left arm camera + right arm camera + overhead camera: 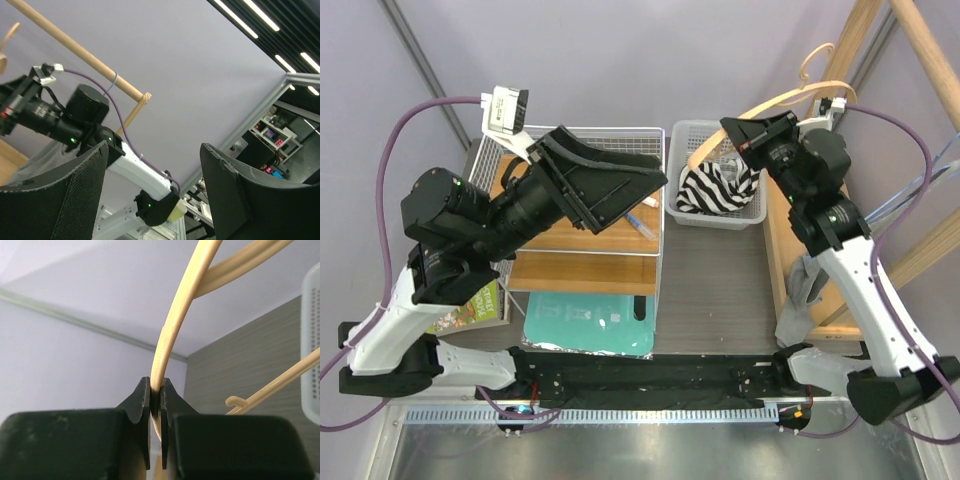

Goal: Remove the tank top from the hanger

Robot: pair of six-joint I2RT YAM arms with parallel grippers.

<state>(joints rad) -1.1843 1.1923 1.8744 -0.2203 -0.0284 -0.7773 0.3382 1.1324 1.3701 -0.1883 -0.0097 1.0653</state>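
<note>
My right gripper will move outward and across to the wooden bar to release the hanger, because that bar is to the gripper's right in the top view.
The tank top, black and white zebra striped, lies bunched in the white basket at the back centre. The cream hanger is bare and held up over the basket. My right gripper is shut on the hanger's arm; in the right wrist view the hanger rises from between the pinched jaws of that gripper. My left gripper is open and empty, raised over the wire rack; its fingers stand wide apart in the left wrist view.
A wire rack with wooden shelves stands at the back left. A teal mat and a green book lie below it. A wooden clothes rail frame stands at the right, grey cloth hanging by it.
</note>
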